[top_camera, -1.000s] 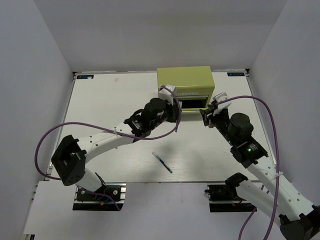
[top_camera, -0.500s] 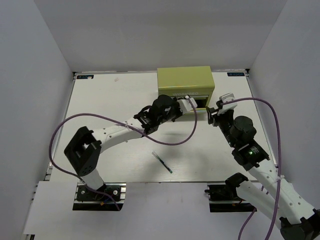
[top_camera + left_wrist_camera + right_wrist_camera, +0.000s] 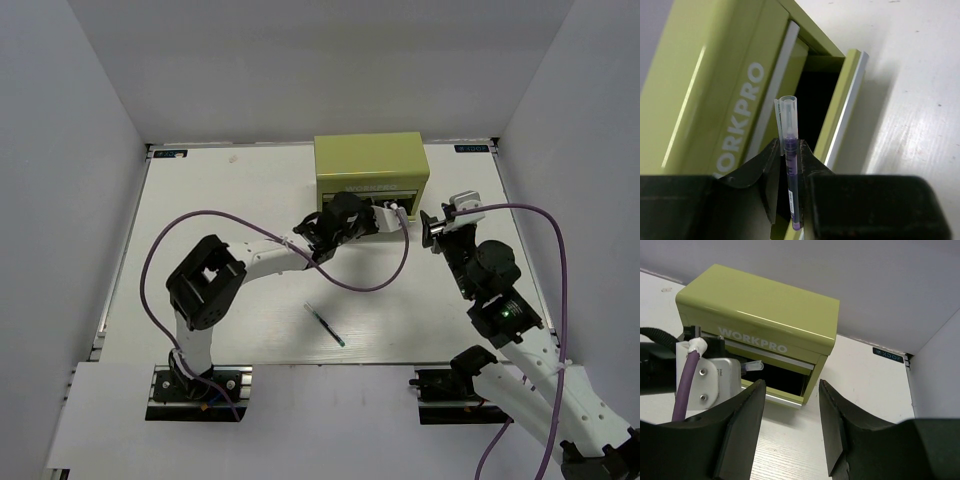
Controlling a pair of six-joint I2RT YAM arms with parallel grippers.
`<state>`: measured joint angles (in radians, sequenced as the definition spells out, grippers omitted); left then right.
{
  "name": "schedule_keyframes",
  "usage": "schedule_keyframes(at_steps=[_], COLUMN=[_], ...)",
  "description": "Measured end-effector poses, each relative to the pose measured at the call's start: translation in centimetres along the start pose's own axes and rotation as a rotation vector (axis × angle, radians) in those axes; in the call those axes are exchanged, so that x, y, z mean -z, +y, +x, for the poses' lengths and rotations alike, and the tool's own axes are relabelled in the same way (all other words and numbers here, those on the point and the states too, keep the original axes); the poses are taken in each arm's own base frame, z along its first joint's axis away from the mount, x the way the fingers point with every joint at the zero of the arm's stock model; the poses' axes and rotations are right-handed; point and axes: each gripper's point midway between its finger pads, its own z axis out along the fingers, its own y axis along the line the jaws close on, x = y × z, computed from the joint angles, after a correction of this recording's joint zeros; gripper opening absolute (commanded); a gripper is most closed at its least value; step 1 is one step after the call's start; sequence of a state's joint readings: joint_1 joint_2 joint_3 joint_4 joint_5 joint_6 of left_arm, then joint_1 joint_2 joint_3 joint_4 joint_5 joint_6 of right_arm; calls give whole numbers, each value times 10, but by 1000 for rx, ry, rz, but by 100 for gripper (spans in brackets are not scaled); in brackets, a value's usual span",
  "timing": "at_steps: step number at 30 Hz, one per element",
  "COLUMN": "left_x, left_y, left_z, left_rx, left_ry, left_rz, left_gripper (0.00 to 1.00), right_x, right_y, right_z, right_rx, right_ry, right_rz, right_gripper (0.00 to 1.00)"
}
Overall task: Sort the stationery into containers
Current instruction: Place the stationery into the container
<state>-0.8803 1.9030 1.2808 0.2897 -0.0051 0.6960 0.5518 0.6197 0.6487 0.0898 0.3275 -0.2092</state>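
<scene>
The pen's purple end still overlaps the drawer's front, so my left gripper needs to ease outward and lower over the dark drawer opening (image 3: 399,200) (image 3: 813,110) to release the pen.
My left gripper (image 3: 790,150) is shut on a thin dark purple pen (image 3: 788,117) with a clear cap. The capped end sticks out past the fingertips, over the dark opening of a pulled-out drawer (image 3: 842,105) of the yellow-green WORKPRO chest (image 3: 370,160). In the top view the left gripper (image 3: 390,212) sits right at the chest's front. My right gripper (image 3: 791,385) is open and empty, a little back from the drawer's right end (image 3: 812,377); the pen's cap (image 3: 754,365) shows there over the drawer. A green pen (image 3: 325,325) lies alone on the table, near the front. What lies inside the drawer is hidden in shadow.
The chest stands at the back of the white table (image 3: 200,220), close to the back wall. The left arm's purple cable (image 3: 340,282) loops over the table in front of the chest. The right gripper (image 3: 430,228) hangs just right of the chest's front corner.
The left gripper has swung right along the chest's front, carrying the pen to the open drawer. The right gripper has drawn back to the right, away from the drawer.
</scene>
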Motion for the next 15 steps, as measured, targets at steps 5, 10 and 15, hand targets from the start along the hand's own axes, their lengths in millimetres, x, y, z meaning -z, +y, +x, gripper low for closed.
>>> schedule_keyframes(at_steps=[5, 10, 15], left_x=[-8, -20, -34], left_y=[16, 21, 18], left_z=[-11, -7, 13], left_rx=[-55, -124, -155], left_ry=[-32, -27, 15], left_rz=[-40, -58, -47], left_gripper=[0, 0, 0], right_x=[1, 1, 1], right_y=[0, 1, 0], right_z=[2, -1, -2], right_rx=[4, 4, 3], right_ry=[0, -12, -19], right_rz=[0, -3, -1], right_gripper=[53, 53, 53])
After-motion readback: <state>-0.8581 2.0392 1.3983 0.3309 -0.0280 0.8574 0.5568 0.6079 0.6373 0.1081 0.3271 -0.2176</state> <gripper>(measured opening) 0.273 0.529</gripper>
